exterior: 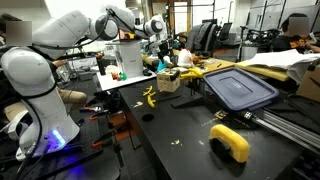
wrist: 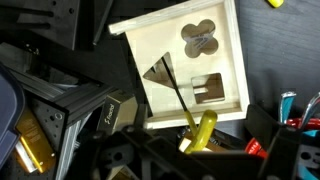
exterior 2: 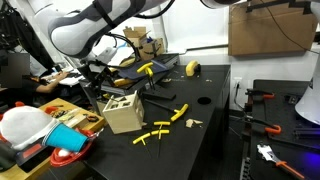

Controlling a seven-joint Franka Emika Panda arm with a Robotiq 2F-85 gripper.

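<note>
The yellow handle [wrist: 203, 131] sticks out past the wooden box's edge between the open fingers. The gripper lowers onto that handle next and closes around it.
Looking down in the wrist view, a pale wooden box [wrist: 225, 55] shows a lid with clover, triangle and rectangle cut-outs. A yellow-handled tool [wrist: 199, 131] leans at the box's near edge, its thin black shaft reaching up to the triangle hole. The box also appears in both exterior views [exterior: 168, 81] [exterior 2: 122, 112]. My gripper [exterior: 166, 60] hangs well above it at the end of the white arm, open and holding nothing. In the wrist view only dark parts of the gripper show along the bottom edge. In both exterior views the gripper lies inside the frame.
Yellow tools [exterior 2: 177, 113] [exterior 2: 150, 135] lie loose on the black table, with another [exterior: 150, 97] near the box. A grey-blue bin lid [exterior: 240, 88] and a yellow roll [exterior: 231, 141] sit further along. A red bowl [wrist: 287, 108] and metal framing [wrist: 70, 110] are near the box.
</note>
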